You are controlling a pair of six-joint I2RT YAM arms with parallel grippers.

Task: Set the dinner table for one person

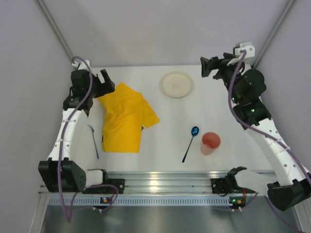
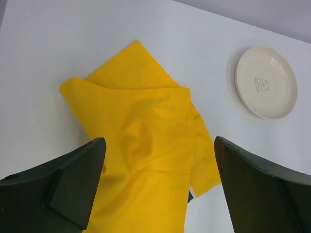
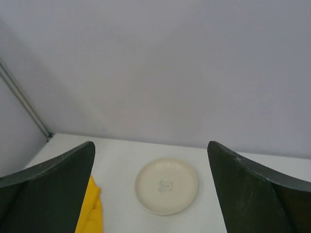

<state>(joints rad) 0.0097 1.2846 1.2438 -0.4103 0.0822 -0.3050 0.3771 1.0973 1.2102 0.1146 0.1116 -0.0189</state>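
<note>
Next, my left gripper moves back toward the spoon's side, then lowers to the cloth's right edge by the near corner, since the cloth [image 1: 125,119] is folded over itself.
The white dinner table [image 1: 228,109] holds a crumpled yellow cloth [image 1: 125,119] at the left, a cream plate [image 1: 177,84] at the back, a blue spoon [image 1: 190,143] and a red cup [image 1: 210,143] at the front right, and a thin blue utensil [image 1: 93,141] left of the cloth. My left gripper [image 1: 106,83] is open and empty above the cloth's far left corner; the cloth [image 2: 141,145] and the plate [image 2: 266,82] show in its wrist view. My right gripper [image 1: 208,67] is open and empty, raised at the back right, facing the plate [image 3: 166,185].
A ribbed aluminium rail [image 1: 160,182] runs along the near edge between the arm bases. Grey walls close in the table at the back and sides. A dark blue bit of the cloth's own print peeks out at its right edge [image 2: 190,195].
</note>
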